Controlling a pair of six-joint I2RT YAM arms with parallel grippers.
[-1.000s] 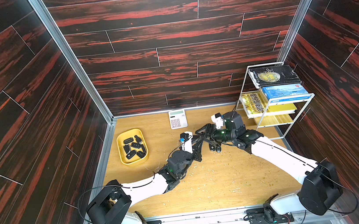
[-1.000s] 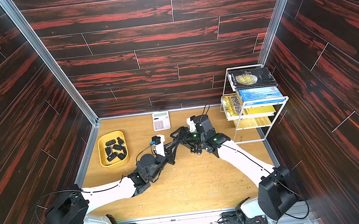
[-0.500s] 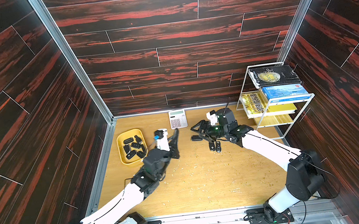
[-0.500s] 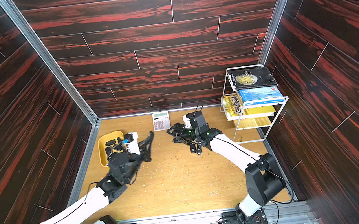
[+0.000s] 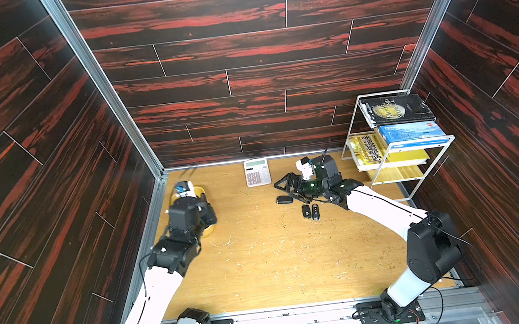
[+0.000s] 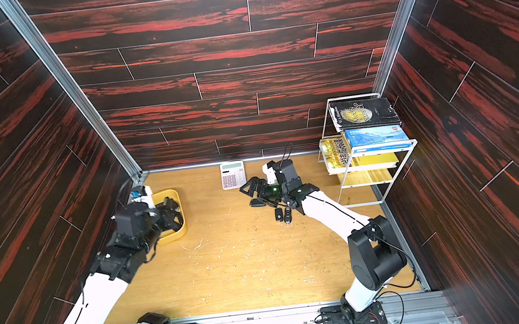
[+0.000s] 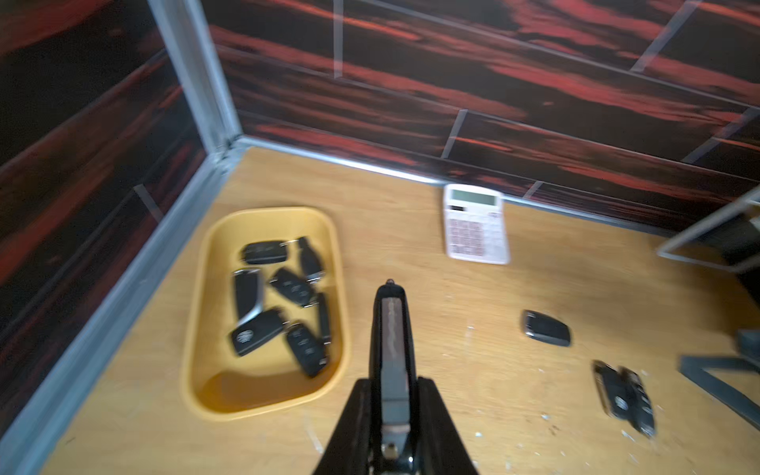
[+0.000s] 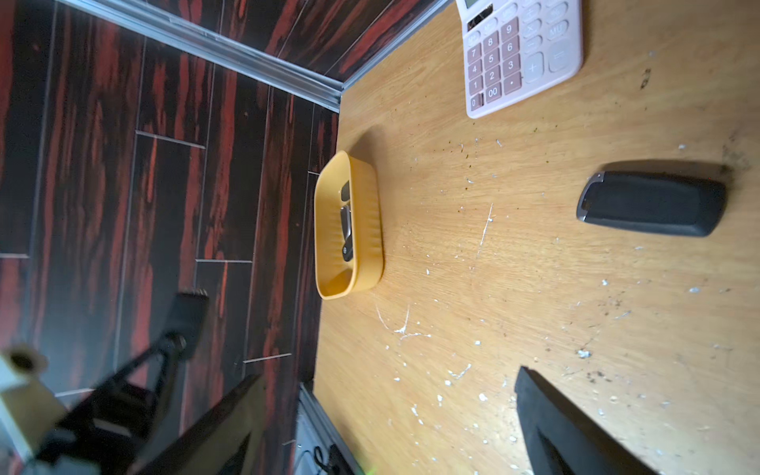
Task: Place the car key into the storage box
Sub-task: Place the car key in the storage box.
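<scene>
I will next lower my left gripper toward the side, over the storage box's middle, and let go of the key, because the box is below the gripper, closer to that side.
The yellow storage box lies at the far left by the wall, with several black car keys inside. My left gripper is shut on one black car key, held end-on high above the table, still short of the box; in a top view the left gripper hides part of the box. My right gripper is open and empty, its jaws wide apart, low over the table. A loose car key lies just past its fingertips; in a top view the right gripper is next to that key.
Two more black keys lie side by side under the right arm. A white calculator sits by the back wall. A white wire book rack with books stands at the back right. Scratches and crumbs mark the wooden table.
My left arm has swung from the middle of the table toward the storage box, carrying the key. The right gripper's jaws have opened wider and stayed near the loose keys.
</scene>
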